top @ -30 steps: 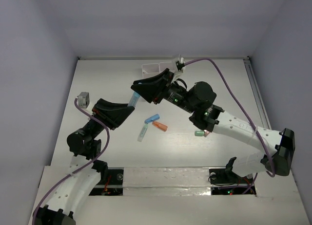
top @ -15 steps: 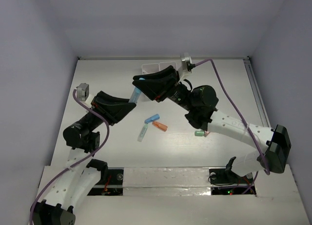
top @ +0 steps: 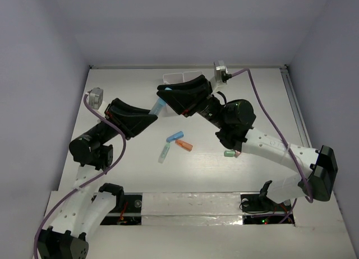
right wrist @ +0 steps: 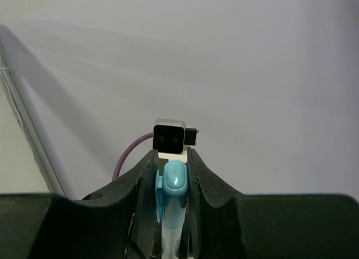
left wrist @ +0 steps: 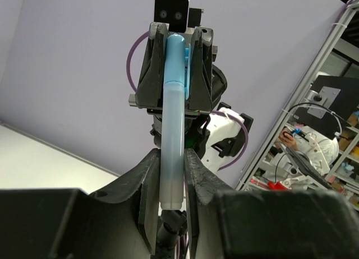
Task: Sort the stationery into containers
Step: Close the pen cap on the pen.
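Observation:
The open white containers are farther outward and lower than the robot's right gripper, so the right gripper will next move outward, tilt downward and lower the marker, pale end first, over their near part to release it.
A blue marker [top: 158,107] with a pale body hangs in the air between my two grippers, above the table's back middle. My left gripper [top: 151,117] is shut on its pale lower end [left wrist: 172,175]. My right gripper [top: 167,96] is shut on the blue cap end [right wrist: 175,183]. In the left wrist view the marker [left wrist: 173,119] runs straight up into the right gripper [left wrist: 175,43]. The white containers [top: 175,78] stand at the back, largely hidden behind the right gripper. On the table lie a blue marker [top: 174,137], an orange marker [top: 184,145] and a pale marker [top: 164,153].
A green eraser [top: 229,153] and a pink eraser [top: 238,154] lie under the right forearm. The two arms meet over the table's middle, with purple cables looping above them. Walls close the table at the back and sides.
Both grippers have carried the marker a little up and toward the back. The right gripper has closed slightly on the cap. The left arm's elbow has swung left.

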{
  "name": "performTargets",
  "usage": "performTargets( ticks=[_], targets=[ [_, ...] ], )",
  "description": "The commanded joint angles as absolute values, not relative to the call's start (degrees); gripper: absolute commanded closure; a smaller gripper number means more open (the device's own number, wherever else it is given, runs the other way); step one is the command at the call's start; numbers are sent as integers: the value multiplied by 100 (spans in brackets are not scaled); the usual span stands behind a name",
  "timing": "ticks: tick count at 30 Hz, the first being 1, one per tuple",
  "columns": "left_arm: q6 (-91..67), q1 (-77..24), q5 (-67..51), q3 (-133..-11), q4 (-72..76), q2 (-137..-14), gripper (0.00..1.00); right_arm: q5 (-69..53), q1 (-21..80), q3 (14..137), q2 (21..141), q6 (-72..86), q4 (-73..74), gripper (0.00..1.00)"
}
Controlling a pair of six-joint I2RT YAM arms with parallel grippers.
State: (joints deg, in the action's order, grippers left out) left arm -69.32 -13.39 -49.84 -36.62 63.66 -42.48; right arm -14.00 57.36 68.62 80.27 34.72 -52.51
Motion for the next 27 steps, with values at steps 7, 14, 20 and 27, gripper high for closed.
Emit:
performTargets(
  ticks=[7,14,20,27],
  targets=[
    [-6944,-1354,-4298,-4385,6988,-4342,100,-2373,6056,6312,8675,3112,-2383,100],
    [-6864,-1354,-4324,-4483,6952,-4535,100,-2093,6056,5749,8447,3076,-2136,100],
    [-6943,-1354,-4342,-4254,7137,-4527,100,-1864,6056,5722,8253,2980,-2162,100],
    [-6865,-1354,-4395,-3552,6883,-4289,100,-1469,6056,6003,8139,2883,-2083,100]
  ],
)
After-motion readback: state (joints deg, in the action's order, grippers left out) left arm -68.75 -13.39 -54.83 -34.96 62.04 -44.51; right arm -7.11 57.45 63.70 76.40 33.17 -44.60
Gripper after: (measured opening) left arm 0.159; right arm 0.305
